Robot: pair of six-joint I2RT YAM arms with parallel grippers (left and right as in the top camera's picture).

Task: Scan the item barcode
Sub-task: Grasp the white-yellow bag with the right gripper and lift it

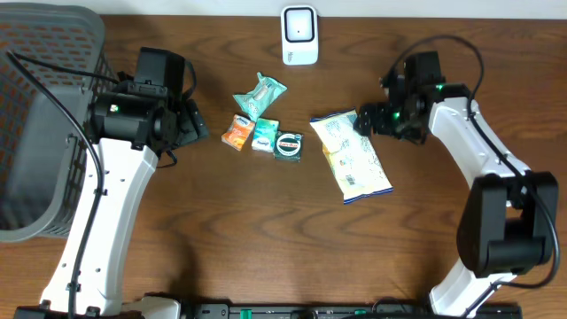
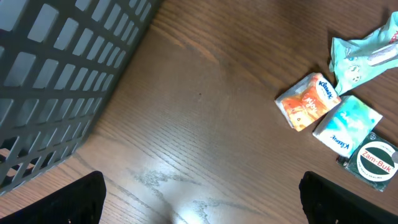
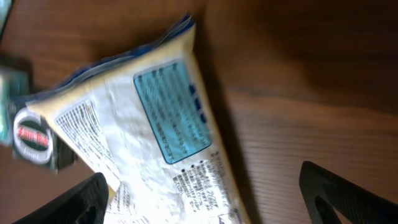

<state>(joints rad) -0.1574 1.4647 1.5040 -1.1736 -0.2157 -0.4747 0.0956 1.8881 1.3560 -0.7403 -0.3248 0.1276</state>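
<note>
Next, my right gripper moves down and tilts onto the bag's edge [image 1: 364, 144] [image 3: 211, 138] beside the blue panel, since that lies below it, to its left in the overhead view.
The item, a yellow and white snack bag [image 1: 353, 155] with blue edges, lies flat on the wooden table, printed back side up. My right gripper [image 1: 365, 121] hovers at the bag's upper right corner. In the right wrist view its gripper [image 3: 208, 205] is open, the bag [image 3: 143, 124] lying below and between the wide-spread fingers [image 3: 336, 193], not held. A white barcode scanner [image 1: 299, 35] stands at the table's far edge. My left gripper [image 1: 197, 122] is open over bare wood [image 2: 202, 199], left of the small packs.
A dark plastic basket [image 1: 44, 115] fills the left end. In the middle lie an orange tissue pack [image 1: 237, 132], a teal tissue pack [image 1: 265, 135], a green Zam-Buk tin [image 1: 289, 144] and a teal wrapper [image 1: 260, 95]. The tin [image 3: 34, 137] lies just left of the bag.
</note>
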